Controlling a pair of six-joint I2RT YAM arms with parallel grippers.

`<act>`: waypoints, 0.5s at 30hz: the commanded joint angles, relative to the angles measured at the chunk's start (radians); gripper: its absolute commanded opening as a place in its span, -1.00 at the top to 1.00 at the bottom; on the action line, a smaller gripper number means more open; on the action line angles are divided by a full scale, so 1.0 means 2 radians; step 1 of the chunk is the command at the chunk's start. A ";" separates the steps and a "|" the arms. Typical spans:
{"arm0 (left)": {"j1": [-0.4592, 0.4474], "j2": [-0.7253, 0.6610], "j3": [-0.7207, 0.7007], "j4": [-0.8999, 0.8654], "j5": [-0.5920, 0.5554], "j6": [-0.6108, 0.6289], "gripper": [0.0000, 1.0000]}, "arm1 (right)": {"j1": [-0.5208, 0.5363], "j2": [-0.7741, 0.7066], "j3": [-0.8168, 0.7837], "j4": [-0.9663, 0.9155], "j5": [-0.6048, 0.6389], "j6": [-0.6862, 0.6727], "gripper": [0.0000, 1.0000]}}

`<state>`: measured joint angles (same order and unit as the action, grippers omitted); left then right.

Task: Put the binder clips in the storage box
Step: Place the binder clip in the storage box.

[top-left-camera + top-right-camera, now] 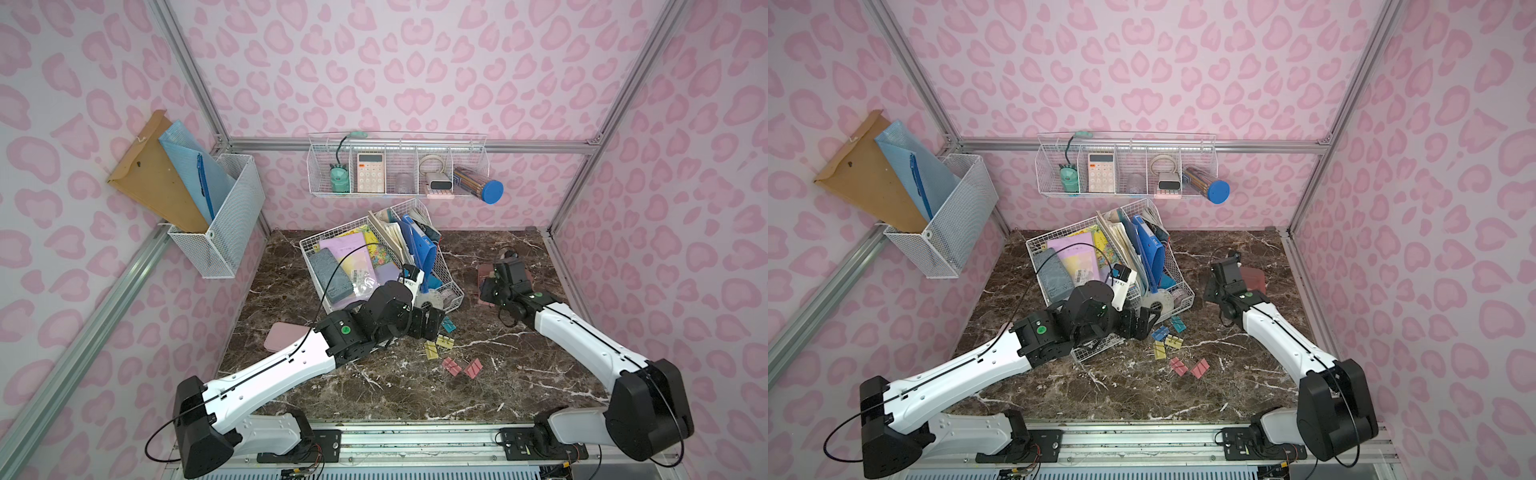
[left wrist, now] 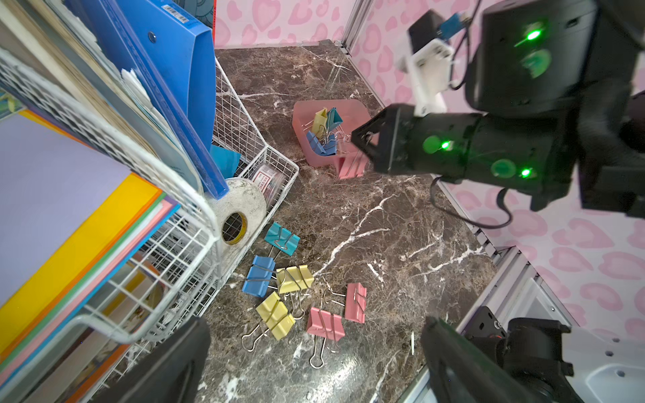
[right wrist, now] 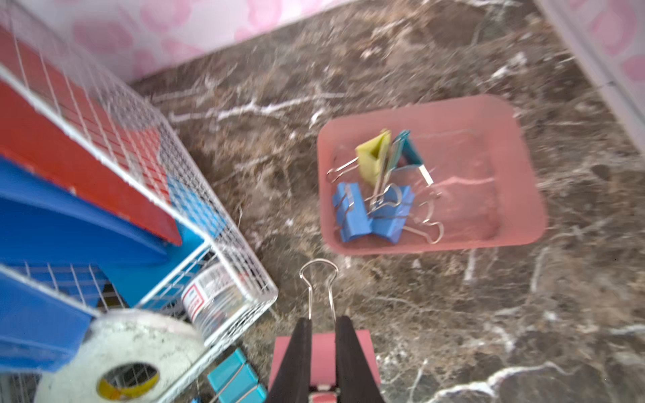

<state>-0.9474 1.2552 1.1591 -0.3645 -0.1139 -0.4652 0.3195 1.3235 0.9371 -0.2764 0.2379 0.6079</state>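
My right gripper moves outward over the box's empty bottom beside the teal clip next. It releases the pink clip (image 3: 363, 349) there, since that space lies outward of my gripper.
The storage box (image 3: 523, 209), a dusty-pink tray, lies on the marble at the back right and shows in both top views (image 1: 483, 272) (image 1: 1258, 276). Several binder clips lie in it, among them a yellow one (image 3: 371, 157) and a blue one (image 3: 352, 213). My right gripper (image 3: 323, 321) is shut on a pink binder clip (image 3: 363, 349), just short of the box's near rim (image 2: 302, 139). Its wire handle points toward the box. My left gripper (image 2: 314, 363) hangs open above several loose clips on the table: teal (image 2: 282, 239), blue (image 2: 259, 275), yellow (image 2: 275, 315) and pink (image 2: 326, 324).
A white wire desk organiser (image 1: 316, 245) full of folders stands right beside the loose clips, with a tape roll (image 2: 237, 213) at its corner. A flat pale-pink case (image 1: 286, 336) lies by my left forearm. Wire baskets hang on the back and left walls.
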 commanded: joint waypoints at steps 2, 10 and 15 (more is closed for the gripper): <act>0.000 0.002 0.004 0.002 0.002 0.002 -0.99 | -0.095 -0.016 -0.010 0.066 -0.055 0.022 0.90; 0.000 -0.002 0.004 -0.010 -0.007 0.003 -0.99 | -0.194 0.116 0.056 0.095 -0.111 0.028 1.00; 0.000 -0.010 -0.004 -0.009 -0.017 0.002 -0.99 | -0.213 0.193 0.099 0.098 -0.106 0.031 1.00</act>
<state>-0.9474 1.2415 1.1549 -0.3798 -0.1291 -0.4652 -0.1001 1.6665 1.1057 -0.1024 0.0410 0.6609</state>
